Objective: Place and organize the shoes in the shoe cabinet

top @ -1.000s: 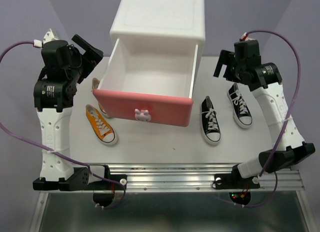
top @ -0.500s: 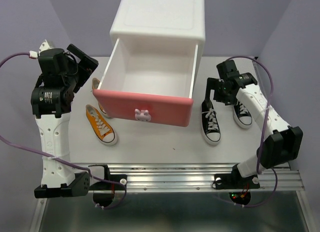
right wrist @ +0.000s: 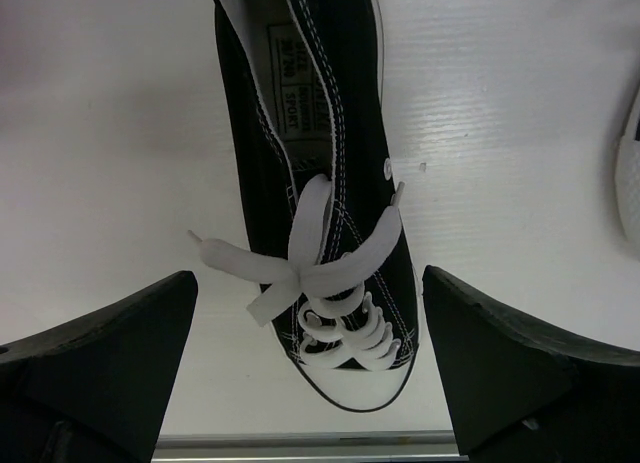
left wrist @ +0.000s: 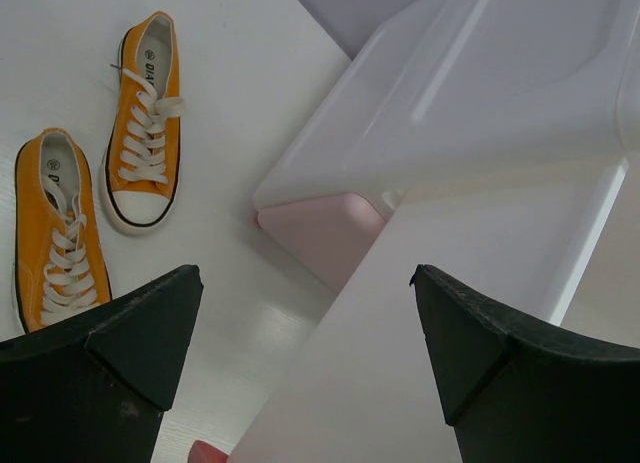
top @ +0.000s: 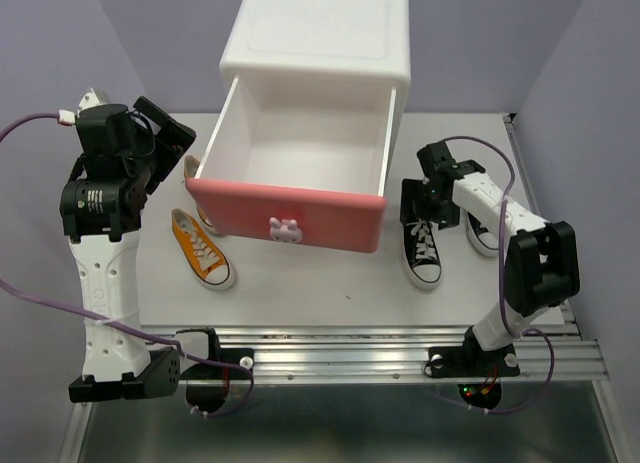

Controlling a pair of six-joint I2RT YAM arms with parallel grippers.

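Observation:
The right gripper's fingers are already on either side of the black shoe, so the gripper will next come down open onto the shoe's knotted laces and close there.
The white shoe cabinet [top: 318,38] stands at the back middle, its upper pink drawer [top: 285,215] pulled out and empty. One orange shoe [top: 202,248] lies left of the drawer, a second [top: 191,169] half hidden behind its corner. Both orange shoes [left wrist: 145,133] [left wrist: 58,233] show in the left wrist view beside the cabinet [left wrist: 480,93]. My left gripper [top: 166,131] [left wrist: 305,353] hangs open to the left of the drawer. A black shoe [top: 423,251] [right wrist: 330,183] lies right of the drawer. My right gripper [top: 426,203] [right wrist: 310,353] hovers low and open, fingers either side of it. The other black shoe [top: 484,231] lies further right.
The paler pink lower drawer [left wrist: 320,233] sits shut under the open one. A metal rail [top: 340,343] runs along the table's near edge. Purple walls close in behind and on both sides. The right arm's forearm crosses over the far black shoe.
The right arm has swung down and leftwards from above the far black shoe to just over the nearer black shoe. The left arm has shifted slightly. Both grippers stayed open.

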